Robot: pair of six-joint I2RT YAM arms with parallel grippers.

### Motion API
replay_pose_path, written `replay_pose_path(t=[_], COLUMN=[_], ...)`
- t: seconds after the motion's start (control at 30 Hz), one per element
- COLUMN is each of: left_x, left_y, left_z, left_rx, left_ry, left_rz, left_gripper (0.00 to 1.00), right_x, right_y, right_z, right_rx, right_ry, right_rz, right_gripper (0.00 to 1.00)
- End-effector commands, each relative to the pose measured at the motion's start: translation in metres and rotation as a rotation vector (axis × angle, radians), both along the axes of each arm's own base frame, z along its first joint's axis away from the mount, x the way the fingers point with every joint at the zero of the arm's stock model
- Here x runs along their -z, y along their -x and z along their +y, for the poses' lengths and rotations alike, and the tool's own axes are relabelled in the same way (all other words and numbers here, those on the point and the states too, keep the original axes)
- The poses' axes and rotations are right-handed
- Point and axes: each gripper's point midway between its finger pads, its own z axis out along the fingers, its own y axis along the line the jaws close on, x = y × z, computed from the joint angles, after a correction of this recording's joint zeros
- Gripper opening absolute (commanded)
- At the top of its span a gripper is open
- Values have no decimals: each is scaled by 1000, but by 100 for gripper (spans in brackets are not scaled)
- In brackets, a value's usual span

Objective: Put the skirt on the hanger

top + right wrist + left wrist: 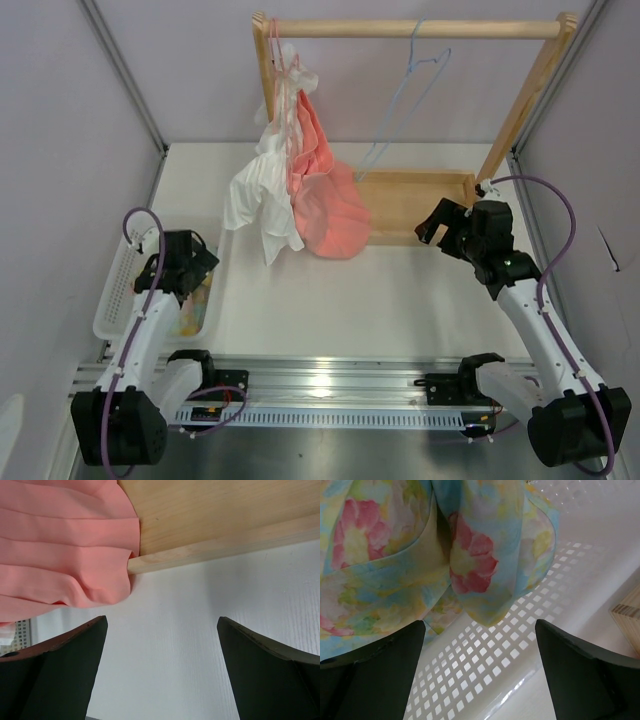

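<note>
My left gripper is open and should first move slightly outward to get the flowered fold's tip between its fingers. Then it should close across that tip.
The skirt, pale yellow and light blue with pink flowers, lies in a white perforated basket; in the top view a bit of it shows under my left arm. My left gripper is open, just above the basket, with the skirt ahead of its fingertips. The light-blue wire hanger hangs empty on the wooden rail at the back. My right gripper is open and empty over the white table, near the rack's wooden base; it also shows in the top view.
A salmon-pink garment and a white garment hang at the rail's left end on a pink hanger. The pink cloth drapes over the base edge. The basket sits at the table's left edge.
</note>
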Motion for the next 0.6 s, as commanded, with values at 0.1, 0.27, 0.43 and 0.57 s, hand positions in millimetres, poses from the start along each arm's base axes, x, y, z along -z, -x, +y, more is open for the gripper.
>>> replay_pose_path(t=[0.1, 0.27, 0.43, 0.57], left_x=[1, -10, -32, -77], left_y=[-25, -30, -30, -32], left_z=[10, 20, 29, 34], left_rx=[-83, -88, -74, -54], left_ry=[-1, -60, -130, -184], left_rz=[-55, -70, -64, -157], left_gripper=[79, 49, 15, 0], right_x=[-4, -6, -10, -17], right_y=[-2, -3, -5, -7], right_z=[3, 5, 8, 10], right_rx=[-16, -19, -29, -34], right_ry=[-21, -35, -52, -66], right_rz=[-35, -41, -51, -63], right_gripper=[99, 99, 99, 99])
